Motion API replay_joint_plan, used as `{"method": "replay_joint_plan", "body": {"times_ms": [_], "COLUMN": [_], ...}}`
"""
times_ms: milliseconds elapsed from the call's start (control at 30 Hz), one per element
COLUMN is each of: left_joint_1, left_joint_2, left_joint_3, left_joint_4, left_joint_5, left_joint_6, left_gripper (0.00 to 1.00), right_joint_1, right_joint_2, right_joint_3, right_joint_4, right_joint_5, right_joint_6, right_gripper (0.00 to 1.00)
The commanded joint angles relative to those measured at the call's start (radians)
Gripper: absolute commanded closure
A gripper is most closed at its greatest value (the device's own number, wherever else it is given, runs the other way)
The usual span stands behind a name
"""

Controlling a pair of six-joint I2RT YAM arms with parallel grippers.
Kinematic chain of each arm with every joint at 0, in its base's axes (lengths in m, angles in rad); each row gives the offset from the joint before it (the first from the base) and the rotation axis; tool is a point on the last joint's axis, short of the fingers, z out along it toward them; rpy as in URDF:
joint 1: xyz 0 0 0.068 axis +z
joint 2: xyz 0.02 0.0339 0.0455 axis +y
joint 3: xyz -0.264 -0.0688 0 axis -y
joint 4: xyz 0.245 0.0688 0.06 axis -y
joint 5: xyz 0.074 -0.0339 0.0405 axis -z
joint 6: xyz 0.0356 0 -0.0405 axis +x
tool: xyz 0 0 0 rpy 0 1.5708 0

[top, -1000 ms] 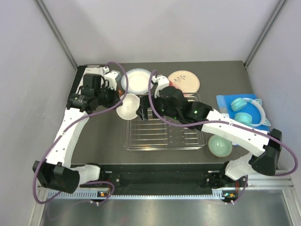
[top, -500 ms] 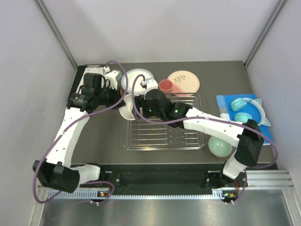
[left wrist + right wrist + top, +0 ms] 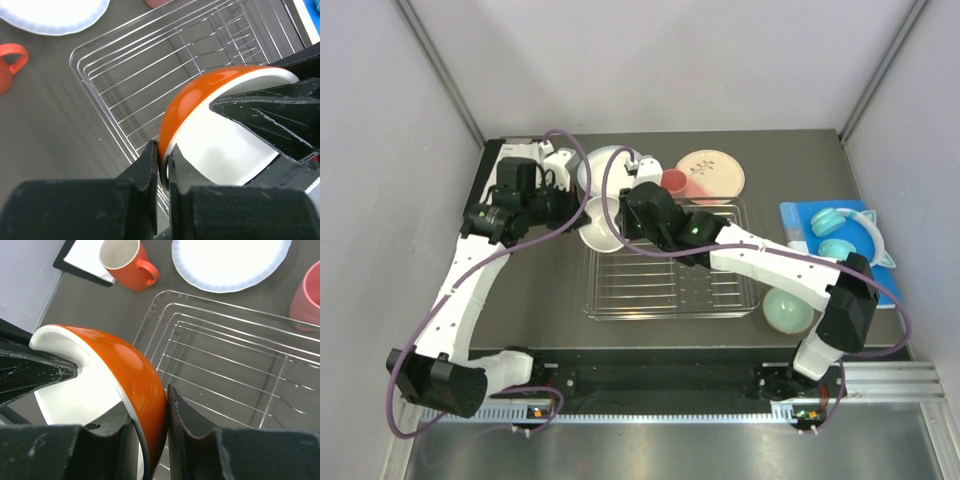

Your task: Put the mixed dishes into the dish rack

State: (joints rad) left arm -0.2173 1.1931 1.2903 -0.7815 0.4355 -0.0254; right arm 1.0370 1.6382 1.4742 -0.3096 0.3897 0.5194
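My right gripper is not yet above the rack's empty end by the headphones, which lies to the gripper's right in the top view. It should swing the bowl there next, lower it and let go of it.
A white bowl with an orange outside [image 3: 599, 224] hangs tilted over the left end of the dish rack [image 3: 670, 290]. My left gripper [image 3: 162, 156] is shut on its near rim [image 3: 170, 125]. Opposite it, my right gripper [image 3: 150, 401] is shut on the other rim of the same bowl [image 3: 125, 365], one finger inside and one outside. The wire dish rack [image 3: 225, 355] holds no dishes where it shows. Behind it stand a pink cup [image 3: 672, 182], a beige plate [image 3: 711, 172] and a blue-rimmed white plate [image 3: 230, 262]. An orange mug [image 3: 125, 262] stands left of the white plate.
A mint-green bowl [image 3: 786, 310] sits off the rack's right front corner. Turquoise headphones [image 3: 845, 236] lie on a booklet [image 3: 798, 216] at the right edge. A dark pad with white paper [image 3: 82, 260] lies beside the mug. Grey walls close in both sides.
My right gripper swung left from over the rack to the bowl and shut on its rim. The left gripper kept its hold, and the bowl shifted slightly toward the rack.
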Motion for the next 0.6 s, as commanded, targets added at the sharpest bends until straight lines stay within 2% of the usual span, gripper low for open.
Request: {"method": "replay_joint_plan", "body": {"times_ms": [0,100,133,267,367,467,500,533,567], "left_joint_1": [0.007,0.007,0.009,0.012,0.015,0.019,0.019,0.021,0.022], "left_joint_2": [-0.030,-0.044,-0.050,-0.069,-0.066,-0.090,-0.093,-0.095,-0.102], "left_joint_3": [-0.017,-0.025,-0.026,0.001,0.029,0.017,0.012,0.009,0.006], "left_joint_4": [0.048,0.039,0.034,0.001,-0.038,-0.038,-0.039,-0.044,-0.051], "left_joint_5": [-0.004,-0.078,-0.098,-0.155,-0.159,-0.161,-0.164,-0.162,-0.162], "left_joint_6": [0.018,0.061,0.074,0.090,0.102,0.108,0.110,0.110,0.108], "left_gripper": [0.79,0.28,0.01,0.01,0.01,0.01,0.01,0.01,0.02], "right_joint_1": [0.008,0.006,0.000,-0.040,-0.096,-0.138,-0.147,-0.158,-0.179], "right_joint_2": [-0.018,-0.032,-0.038,-0.041,-0.006,0.043,0.055,0.069,0.072], "right_joint_3": [0.096,0.138,0.146,0.189,0.179,0.175,0.173,0.176,0.151], "right_joint_4": [-0.147,-0.242,-0.317,-0.549,-0.732,-0.952,-1.024,-1.096,-1.097], "right_joint_5": [0.035,0.138,0.168,0.383,0.536,0.676,0.724,0.736,0.735], "right_joint_6": [-0.097,-0.134,-0.142,-0.147,-0.064,0.155,0.306,0.348,0.353], "right_gripper": [1.00,1.00,1.00,1.00,1.00,1.00,1.00,1.00,1.00]}}
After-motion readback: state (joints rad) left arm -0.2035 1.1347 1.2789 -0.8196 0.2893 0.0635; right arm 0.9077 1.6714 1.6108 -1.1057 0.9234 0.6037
